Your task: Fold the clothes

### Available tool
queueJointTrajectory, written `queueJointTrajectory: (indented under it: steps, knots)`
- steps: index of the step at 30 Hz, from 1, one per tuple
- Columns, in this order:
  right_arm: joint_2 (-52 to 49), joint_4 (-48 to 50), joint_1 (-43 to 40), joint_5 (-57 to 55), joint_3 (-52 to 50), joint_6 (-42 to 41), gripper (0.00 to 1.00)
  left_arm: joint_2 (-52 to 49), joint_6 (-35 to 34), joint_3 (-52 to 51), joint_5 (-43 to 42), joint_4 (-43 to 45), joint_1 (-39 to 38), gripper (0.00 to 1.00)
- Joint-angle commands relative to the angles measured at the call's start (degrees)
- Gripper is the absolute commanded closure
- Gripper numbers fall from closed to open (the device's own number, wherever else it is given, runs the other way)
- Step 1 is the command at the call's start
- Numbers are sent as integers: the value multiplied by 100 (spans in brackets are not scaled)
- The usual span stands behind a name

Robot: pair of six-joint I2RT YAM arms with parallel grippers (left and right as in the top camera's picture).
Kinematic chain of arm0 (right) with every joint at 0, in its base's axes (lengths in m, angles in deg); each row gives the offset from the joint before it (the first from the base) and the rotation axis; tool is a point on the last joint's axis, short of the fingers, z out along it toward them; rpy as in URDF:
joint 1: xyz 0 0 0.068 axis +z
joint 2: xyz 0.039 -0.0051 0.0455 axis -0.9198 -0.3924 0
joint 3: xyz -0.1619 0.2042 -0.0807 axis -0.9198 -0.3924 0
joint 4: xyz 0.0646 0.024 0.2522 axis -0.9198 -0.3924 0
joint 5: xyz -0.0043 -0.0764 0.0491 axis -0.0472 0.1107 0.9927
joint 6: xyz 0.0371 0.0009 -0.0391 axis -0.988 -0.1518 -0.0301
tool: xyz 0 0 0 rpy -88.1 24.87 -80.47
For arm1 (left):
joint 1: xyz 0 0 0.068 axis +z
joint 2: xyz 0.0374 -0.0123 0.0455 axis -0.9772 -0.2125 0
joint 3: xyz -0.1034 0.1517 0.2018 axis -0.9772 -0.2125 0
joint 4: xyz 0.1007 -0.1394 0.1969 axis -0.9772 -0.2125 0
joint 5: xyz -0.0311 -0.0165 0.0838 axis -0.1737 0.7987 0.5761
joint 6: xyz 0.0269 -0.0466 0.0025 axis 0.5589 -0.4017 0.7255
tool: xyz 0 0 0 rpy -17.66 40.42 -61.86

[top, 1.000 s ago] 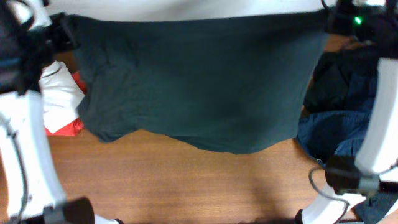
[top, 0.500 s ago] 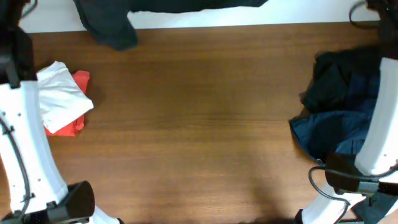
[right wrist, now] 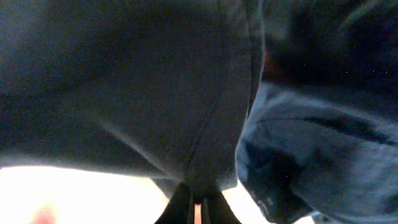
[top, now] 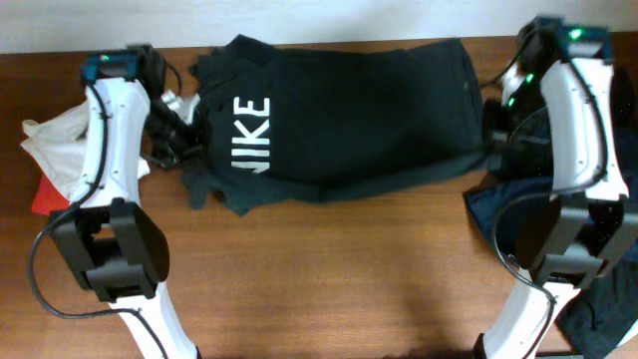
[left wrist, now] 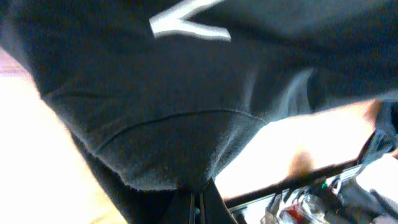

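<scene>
The raised edge of the shirt goes down and to the left in the overhead view onto the shirt's spread body below my right gripper next, which then releases it.
A large black T-shirt [top: 349, 110] with white block lettering [top: 249, 135] lies spread across the far half of the table. My left gripper [top: 177, 150] is at the shirt's left edge and is shut on its fabric [left wrist: 186, 155]. My right gripper [top: 490, 140] is at the shirt's right edge and is shut on its fabric [right wrist: 205, 149]. A white garment [top: 55, 150] with a red one [top: 45, 197] under it lies at the far left. Dark navy clothes [top: 508, 209] are heaped at the right and show in the right wrist view [right wrist: 311, 155].
The brown wooden table [top: 329, 279] extends toward the front. The navy heap lies close beside the right arm [top: 578, 120]. The white and red garments sit just left of the left arm [top: 110, 140].
The black shirt was held up, filling the view, then swung out past the far edge. Now its far part lies spread on the table with the lettering up, both grippers holding the near part raised at its side edges.
</scene>
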Motion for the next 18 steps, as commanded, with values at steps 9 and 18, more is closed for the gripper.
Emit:
queueJointTrajectory:
  steps: [9,18]
  knots:
    - [70,708,-133,-79,-2771,13,96,1032,-37,-3285,706,894,688,100]
    - [852,846,-160,-57,-3786,13,96,2500,-142,-4094,621,1064,1604,100]
